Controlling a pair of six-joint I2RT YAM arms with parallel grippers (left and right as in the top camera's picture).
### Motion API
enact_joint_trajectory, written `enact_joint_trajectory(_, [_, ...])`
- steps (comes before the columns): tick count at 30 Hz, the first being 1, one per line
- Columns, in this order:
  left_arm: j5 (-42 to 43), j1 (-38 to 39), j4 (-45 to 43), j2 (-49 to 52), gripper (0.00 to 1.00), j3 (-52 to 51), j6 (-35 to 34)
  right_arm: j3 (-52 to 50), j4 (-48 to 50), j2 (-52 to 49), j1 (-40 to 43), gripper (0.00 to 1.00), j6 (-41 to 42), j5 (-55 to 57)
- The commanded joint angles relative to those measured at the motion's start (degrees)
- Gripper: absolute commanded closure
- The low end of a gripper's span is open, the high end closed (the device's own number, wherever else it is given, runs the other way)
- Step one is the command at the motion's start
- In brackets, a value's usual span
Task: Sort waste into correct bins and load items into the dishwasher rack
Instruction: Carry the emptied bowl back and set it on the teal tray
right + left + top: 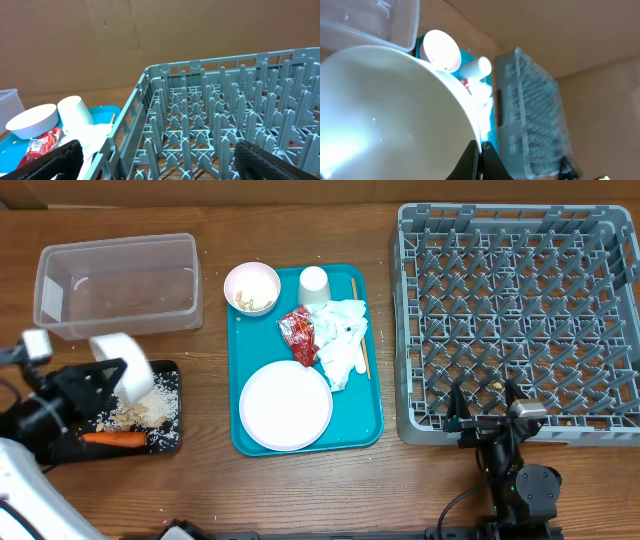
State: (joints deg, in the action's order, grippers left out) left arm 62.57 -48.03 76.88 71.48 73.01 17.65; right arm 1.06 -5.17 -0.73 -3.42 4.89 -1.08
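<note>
The small white bowl is bare inside, so my left gripper needs to move next over the teal tray (240,442) and down to the gap between the second bowl and the plate and let go of the small white bowl's rim.
My left gripper (112,377) (481,159) is shut on the rim of a small white bowl (124,364) (390,115) and holds it tilted above the black tray (168,442), which holds an orange carrot (113,439) and pale food scraps (146,410). The teal tray (240,442) carries a second small bowl (251,287), a white cup (314,284), a red wrapper (299,333), white napkins (343,338), a round plate (285,405) and a thin wooden stick (360,325). My right gripper (487,412) (160,165) is open and empty at the grey rack's (520,315) front left edge.
The clear plastic tub (118,285) stands at the back left, with nothing seen inside. Cardboard walls stand behind the table. The rack's upright pegs (215,115) fill the right wrist view, with the teal tray's cup (75,114) and bowl (32,121) to its left.
</note>
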Motion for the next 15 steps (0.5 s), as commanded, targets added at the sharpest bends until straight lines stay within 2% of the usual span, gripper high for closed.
enact_joint_trajectory(1, [-13.2, 9.6, -5.3, -4.5, 0.96, 3.3, -13.4, -0.6, 0.3, 0.5, -0.2, 0.00, -0.2, 0.2])
enact_joint_trajectory(4, [-23.9, 20.2, -11.6, -6.5, 0.96, 3.8, -22.5, -0.6, 0.3, 0.5, -0.2, 0.00, -0.2, 0.2])
enact_joint_trajectory(5, [-30.4, 28.9, -15.1, -6.8, 0.96, 3.8, -26.7, -0.6, 0.3, 0.5, -0.2, 0.00, -0.2, 0.2])
enact_joint_trajectory(11, [-53.1, 52.5, -21.7, -2.9, 0.96, 3.8, -33.4, -0.6, 0.3, 0.5, -0.2, 0.00, -0.2, 0.2])
enact_joint_trajectory(15, [-64.7, 62.9, -25.4, 2.6, 0.96, 3.8, -34.4, -0.6, 0.3, 0.5, -0.2, 0.00, -0.2, 0.2])
